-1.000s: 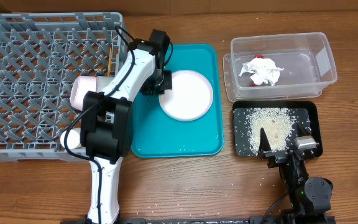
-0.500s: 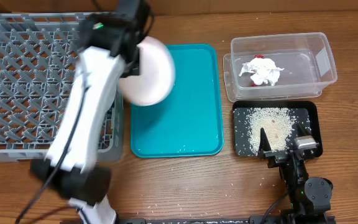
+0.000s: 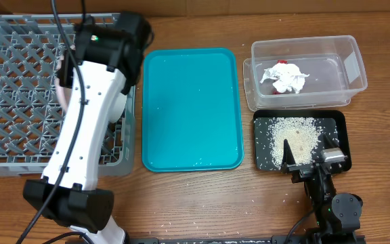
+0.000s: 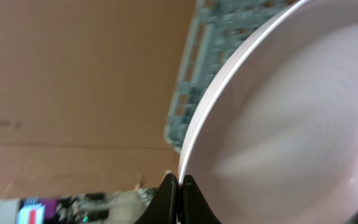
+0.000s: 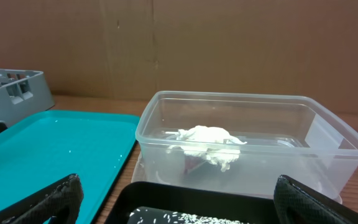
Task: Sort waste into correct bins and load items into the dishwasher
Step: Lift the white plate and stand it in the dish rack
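Note:
I need to lower the plate [image 4: 291, 118] in my left gripper next, moving it to the left in the overhead view toward empty slots.
My left gripper [image 4: 179, 186] is shut on the rim of the pale pink plate [image 4: 291, 118]. It holds the plate on edge over the grey dish rack [image 3: 19, 81], which also shows in the left wrist view [image 4: 207, 56]. In the overhead view the arm hides most of the plate. My right gripper [image 3: 308, 159] is open and empty at the front edge of the black tray [image 3: 337, 122], which holds rice grains [image 3: 293, 139]. The clear tub [image 3: 354, 61] holds white tissue [image 3: 290, 79] and a red wrapper [image 3: 283, 63]. The white bowl partly shows beside the arm; the cup and chopsticks are hidden.
The teal tray [image 3: 191, 108] lies bare between the rack and the bins. A few rice grains [image 3: 181, 224] are scattered on the wooden table near the front edge. The tub [image 5: 241, 143] and teal tray [image 5: 55, 143] also show in the right wrist view.
My left gripper lifted the pink plate off the teal tray and carried it left, over the dish rack. The right arm has not moved.

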Controlling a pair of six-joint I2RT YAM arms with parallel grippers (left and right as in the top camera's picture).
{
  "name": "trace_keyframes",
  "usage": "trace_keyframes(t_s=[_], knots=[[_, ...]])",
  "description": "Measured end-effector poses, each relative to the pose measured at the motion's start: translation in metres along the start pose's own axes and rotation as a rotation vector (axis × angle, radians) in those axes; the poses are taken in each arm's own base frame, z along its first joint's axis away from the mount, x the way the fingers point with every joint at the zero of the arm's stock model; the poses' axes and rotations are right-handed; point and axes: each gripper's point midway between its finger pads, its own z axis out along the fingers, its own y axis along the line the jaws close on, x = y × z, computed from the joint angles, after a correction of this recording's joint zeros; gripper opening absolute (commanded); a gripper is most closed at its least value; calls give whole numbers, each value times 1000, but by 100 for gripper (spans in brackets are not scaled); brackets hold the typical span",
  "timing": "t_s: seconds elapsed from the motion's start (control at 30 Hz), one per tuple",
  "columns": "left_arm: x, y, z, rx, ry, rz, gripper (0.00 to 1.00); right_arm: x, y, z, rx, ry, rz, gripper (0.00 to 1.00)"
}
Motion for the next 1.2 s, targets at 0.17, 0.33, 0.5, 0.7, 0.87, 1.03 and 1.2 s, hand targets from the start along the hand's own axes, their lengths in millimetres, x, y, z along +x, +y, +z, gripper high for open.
trace_keyframes(t_s=[0.17,0.33,0.5,0.7,0.87,1.03,1.2], knots=[[9,37,38,-124,74,-128,4,0,0,0,0,1,0,100],[14,61,78,-192,130,-310,4,0,0,0,0,0,0,100],[11,40,118,-175,139,-386,4,0,0,0,0,0,0,100],[4,-1,142,-118,105,-295,4,0,0,0,0,1,0,100],[-1,-22,150,-46,86,-209,6,0,0,0,0,1,0,100],[-8,-35,151,27,61,-132,11,0,0,0,0,1,0,100],[-11,-51,142,85,43,-46,37,0,0,0,0,0,0,100]])
